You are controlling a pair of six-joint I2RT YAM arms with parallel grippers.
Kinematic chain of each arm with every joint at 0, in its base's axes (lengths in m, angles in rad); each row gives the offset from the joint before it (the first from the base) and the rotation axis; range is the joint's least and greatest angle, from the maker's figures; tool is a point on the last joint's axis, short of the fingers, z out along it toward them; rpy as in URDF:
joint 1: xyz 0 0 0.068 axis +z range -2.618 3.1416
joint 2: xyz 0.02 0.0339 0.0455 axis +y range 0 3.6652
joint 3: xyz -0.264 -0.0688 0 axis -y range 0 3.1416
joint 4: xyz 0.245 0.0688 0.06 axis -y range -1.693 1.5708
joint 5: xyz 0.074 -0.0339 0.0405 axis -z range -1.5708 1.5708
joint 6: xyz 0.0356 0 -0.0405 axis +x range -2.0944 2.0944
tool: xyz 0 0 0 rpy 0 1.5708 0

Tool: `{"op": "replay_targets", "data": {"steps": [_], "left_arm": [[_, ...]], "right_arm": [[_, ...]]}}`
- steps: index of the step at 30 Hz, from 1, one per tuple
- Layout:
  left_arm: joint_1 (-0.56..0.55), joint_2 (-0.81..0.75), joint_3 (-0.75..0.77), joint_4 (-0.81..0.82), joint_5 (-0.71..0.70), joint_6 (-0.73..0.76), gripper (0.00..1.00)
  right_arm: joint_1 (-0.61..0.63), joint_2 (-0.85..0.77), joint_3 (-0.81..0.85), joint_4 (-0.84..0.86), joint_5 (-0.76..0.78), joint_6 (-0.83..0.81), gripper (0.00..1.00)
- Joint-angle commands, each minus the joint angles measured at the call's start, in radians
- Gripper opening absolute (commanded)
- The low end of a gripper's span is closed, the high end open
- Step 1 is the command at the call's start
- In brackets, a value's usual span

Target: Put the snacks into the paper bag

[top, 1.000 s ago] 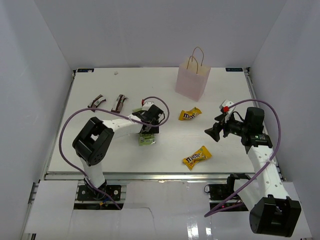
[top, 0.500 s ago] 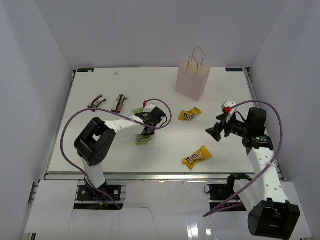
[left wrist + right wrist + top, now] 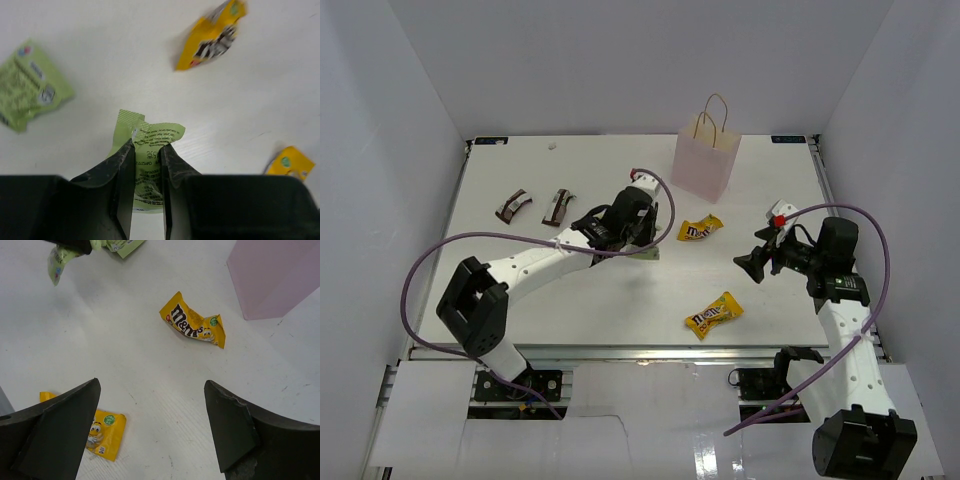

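My left gripper rises outward over the paper bag's open top (image 3: 710, 131), to the gripper's right in the top view, and releases next, since the paper bag stands tall.
My left gripper (image 3: 147, 145) is shut on a light green pouch (image 3: 150, 134), held off the table. In the top view that gripper (image 3: 642, 246) hangs left of a yellow candy bag (image 3: 700, 229) and below the pink paper bag (image 3: 705, 160). A second green pouch (image 3: 30, 85) lies flat on the table. Another yellow bag (image 3: 713, 314) lies nearer the front. Two dark brown bars (image 3: 513, 204) (image 3: 558, 205) rest at the left. My right gripper (image 3: 150, 385) stands open and empty above the table, its place in the top view (image 3: 747, 262) being right of both yellow bags.
The table (image 3: 570, 290) is white with grey walls on three sides. The paper bag's corner (image 3: 280, 275) shows at the upper right of the right wrist view. Purple cables loop off both arms.
My left gripper has shut on the green pouch, lifted it and carried it right and farther back, toward the paper bag. The right arm has barely moved.
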Motion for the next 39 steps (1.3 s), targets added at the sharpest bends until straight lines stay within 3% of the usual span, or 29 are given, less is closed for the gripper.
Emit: {"op": "replay_targets", "data": {"steps": [1, 5, 9, 13, 19, 23, 29, 34, 39], "left_arm": [[-0.004, -0.061, 0.075, 0.214, 0.112, 0.169, 0.11], [-0.003, 0.000, 0.193, 0.348, 0.143, 0.292, 0.11], [-0.004, 0.153, 0.446, 0.397, 0.189, 0.344, 0.10], [-0.004, 0.331, 0.789, 0.434, 0.234, 0.326, 0.10], [-0.001, 0.578, 1.118, 0.650, 0.186, 0.245, 0.10], [0.001, 0.684, 1.132, 0.889, 0.094, 0.257, 0.11], [0.031, 0.809, 1.204, 1.060, 0.042, 0.283, 0.16], [0.073, 0.855, 1.204, 1.086, 0.045, 0.198, 0.17], [0.076, 0.879, 1.200, 1.078, 0.045, 0.211, 0.22]], "right_arm": [[-0.013, -0.024, -0.001, 0.037, -0.027, -0.003, 0.90], [-0.019, -0.032, -0.001, 0.037, -0.030, -0.003, 0.90], [-0.027, -0.041, -0.004, 0.036, -0.036, -0.006, 0.90], [-0.030, -0.039, -0.004, 0.038, -0.035, -0.008, 0.90], [-0.030, -0.035, -0.006, 0.040, -0.050, -0.006, 0.90], [-0.030, -0.030, -0.010, 0.044, -0.056, -0.005, 0.90], [-0.030, -0.028, -0.013, 0.046, -0.065, -0.003, 0.90], [-0.030, -0.030, -0.013, 0.046, -0.073, -0.002, 0.90], [-0.030, -0.033, -0.013, 0.047, -0.079, 0.001, 0.90]]}}
